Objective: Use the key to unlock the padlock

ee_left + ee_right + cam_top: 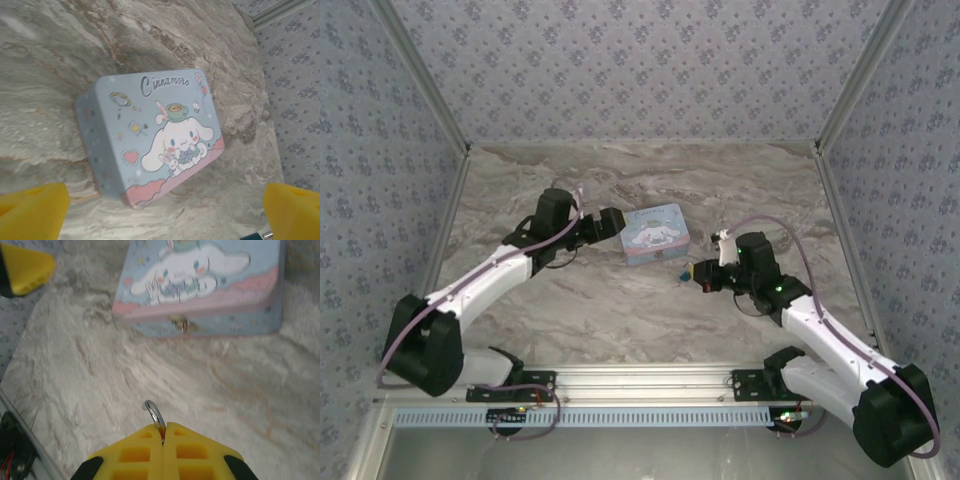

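Observation:
My right gripper draws back toward the near bar next, lowers and releases the padlock onto the bare marble tabletop below, clear of the tin.
My right gripper (163, 427) is shut on the padlock. The lock's thin curved metal shackle (154, 412) sticks out from between the yellow fingers, one end free, and its body is hidden there. From above, a teal speck of the padlock (680, 272) shows at the tip of the right gripper (693, 271), just off the tin's near right corner. My left gripper (164, 212) is open, its yellow fingers (32, 210) wide apart with nothing between them, facing the tin. In the overhead view the left gripper (612, 222) sits at the tin's left side. The key is out of view.
The pastel-blue cartoon tin (655, 233) lies lid-up mid-table between both arms; its small metal latch (182, 322) faces the right gripper. The marble tabletop (620, 300) is bare around it. Patterned walls (640, 60) enclose three sides, and a rail (640, 380) runs along the near edge.

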`<act>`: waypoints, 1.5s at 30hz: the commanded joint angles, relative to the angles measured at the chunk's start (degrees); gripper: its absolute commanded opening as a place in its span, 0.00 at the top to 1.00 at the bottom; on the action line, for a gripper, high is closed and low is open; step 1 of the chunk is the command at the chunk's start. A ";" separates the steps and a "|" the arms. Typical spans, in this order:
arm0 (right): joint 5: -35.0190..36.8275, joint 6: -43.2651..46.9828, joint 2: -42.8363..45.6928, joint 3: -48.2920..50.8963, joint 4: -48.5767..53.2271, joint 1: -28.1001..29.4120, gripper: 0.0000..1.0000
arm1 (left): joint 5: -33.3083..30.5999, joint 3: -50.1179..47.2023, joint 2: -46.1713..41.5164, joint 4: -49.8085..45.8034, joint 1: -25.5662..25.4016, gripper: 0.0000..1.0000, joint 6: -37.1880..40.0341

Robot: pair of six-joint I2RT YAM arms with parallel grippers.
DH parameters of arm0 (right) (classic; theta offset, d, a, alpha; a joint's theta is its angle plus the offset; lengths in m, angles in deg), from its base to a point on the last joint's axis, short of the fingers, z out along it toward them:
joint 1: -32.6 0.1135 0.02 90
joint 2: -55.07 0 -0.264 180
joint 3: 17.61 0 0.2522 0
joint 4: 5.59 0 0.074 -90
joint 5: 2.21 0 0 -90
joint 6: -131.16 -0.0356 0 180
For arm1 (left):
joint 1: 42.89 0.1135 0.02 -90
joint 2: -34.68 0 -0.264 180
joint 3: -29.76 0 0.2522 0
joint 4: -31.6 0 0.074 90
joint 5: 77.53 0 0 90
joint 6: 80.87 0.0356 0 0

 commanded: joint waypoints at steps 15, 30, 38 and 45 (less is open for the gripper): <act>-3.98 -7.95 -6.34 0.95 14.57 4.35 1.00 | -6.07 -8.71 -17.45 -14.13 3.95 0.00 4.94; -5.76 -7.37 -22.95 -0.26 1.85 3.71 1.00 | -5.86 -10.82 -18.09 -14.18 4.40 0.01 3.91; -6.13 -4.16 -23.93 -1.99 2.57 1.80 0.70 | -7.86 -11.38 -22.01 -16.44 4.74 0.00 3.55; -0.61 0.07 -18.82 -5.08 9.31 -0.29 0.61 | -9.88 -11.92 -24.91 -17.20 5.99 0.01 4.46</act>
